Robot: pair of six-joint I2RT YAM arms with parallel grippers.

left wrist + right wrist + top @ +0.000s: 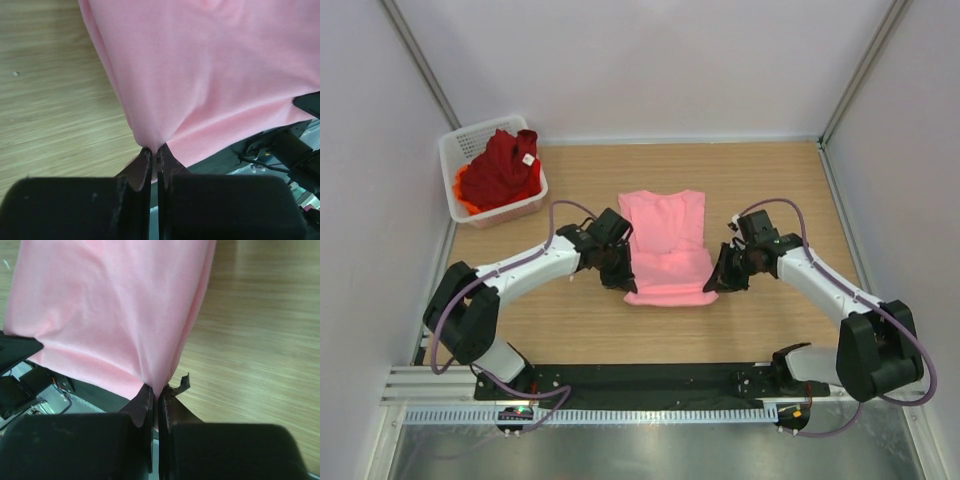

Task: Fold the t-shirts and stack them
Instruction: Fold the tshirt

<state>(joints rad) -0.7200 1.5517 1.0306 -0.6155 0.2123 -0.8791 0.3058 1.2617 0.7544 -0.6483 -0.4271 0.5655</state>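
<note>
That part of the light pink t-shirt is still spread out flat. My right gripper should carry the t-shirt corner it is pinching outward over the light pink t-shirt's far part (690, 214) and let go of it there.
The light pink t-shirt (665, 245) lies in the middle of the table, partly folded, and fills both wrist views (210, 70) (115, 310). My left gripper (620, 272) is shut on its near left corner (154, 148). My right gripper (720, 275) is shut on its near right corner (159, 392). Both corners are lifted a little off the wood. The dark red t-shirt (503, 168) with a small white tag lies heaped in the white basket (470, 137) at the far left. The orange t-shirt (467, 195) shows under it.
The wooden tabletop (770, 180) has walls at the left, back and right. A black strip and metal rail (650, 385) run along the near edge by the arm bases.
</note>
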